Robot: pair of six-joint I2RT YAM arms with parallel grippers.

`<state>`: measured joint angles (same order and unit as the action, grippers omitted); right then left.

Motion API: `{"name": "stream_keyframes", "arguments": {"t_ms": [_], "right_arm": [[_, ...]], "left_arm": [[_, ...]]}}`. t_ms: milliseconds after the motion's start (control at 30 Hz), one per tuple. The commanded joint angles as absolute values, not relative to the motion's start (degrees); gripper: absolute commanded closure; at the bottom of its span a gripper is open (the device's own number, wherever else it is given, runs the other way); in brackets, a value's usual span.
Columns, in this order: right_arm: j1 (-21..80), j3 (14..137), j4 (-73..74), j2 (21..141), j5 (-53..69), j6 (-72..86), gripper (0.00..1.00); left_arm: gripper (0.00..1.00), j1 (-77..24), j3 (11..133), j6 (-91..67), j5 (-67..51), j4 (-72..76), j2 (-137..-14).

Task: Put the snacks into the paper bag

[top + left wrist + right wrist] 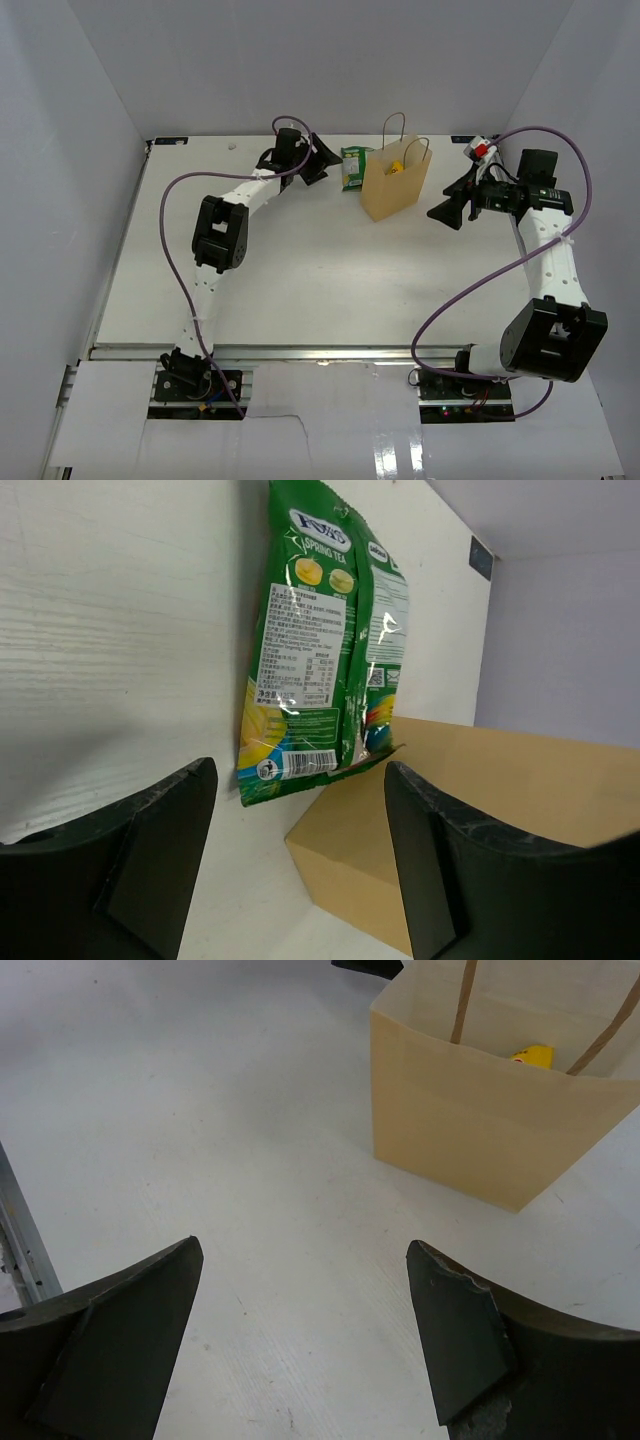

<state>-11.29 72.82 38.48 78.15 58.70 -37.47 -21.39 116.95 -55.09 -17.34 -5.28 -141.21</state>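
Observation:
My left gripper lowers toward the bag and onto the green pouch's near corner (pixel 347 187) (pixel 266 773) beside the barcode next, because that corner lies clear of the bag.
The tan paper bag (pixel 396 186) stands upright at the back middle of the table, handles up, with a yellow packet (pixel 395 167) showing inside. A green rectangular pouch (pixel 353 167) lies flat on the table, touching the bag's left side. My left gripper (pixel 322 160) is open and empty just left of the pouch; in the left wrist view the pouch (pixel 318 650) lies ahead of the jaws against the bag (pixel 470 810). My right gripper (pixel 452 207) is open and empty right of the bag; its view shows the bag (pixel 480 1120) and the yellow packet (pixel 530 1056).
White walls enclose the table on the left, back and right. A red and white part (pixel 483 150) sits on the right arm's wrist. A metal rail (pixel 320 352) runs along the near edge. Purple cables loop over both arms.

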Motion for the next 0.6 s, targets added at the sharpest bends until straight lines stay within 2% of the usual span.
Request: {"name": "stream_keyframes", "arguments": {"t_ms": [0,233,567], "right_arm": [[-11.60,72.07,37.18,77.25,60.12,-36.21,0.12],[-11.60,71.02,36.74,77.34,59.59,-34.63,0.11],[-11.60,69.61,34.90,77.08,59.94,-32.08,0.11]], "left_arm": [[0.22,-21.80,123.30,-54.06,-16.88,-5.27,-140.34],[0.23,-23.55,126.30,-53.18,-16.53,-7.47,-144.84],[0.23,-26.72,127.88,-48.51,-7.91,-10.11,-147.03]]}}
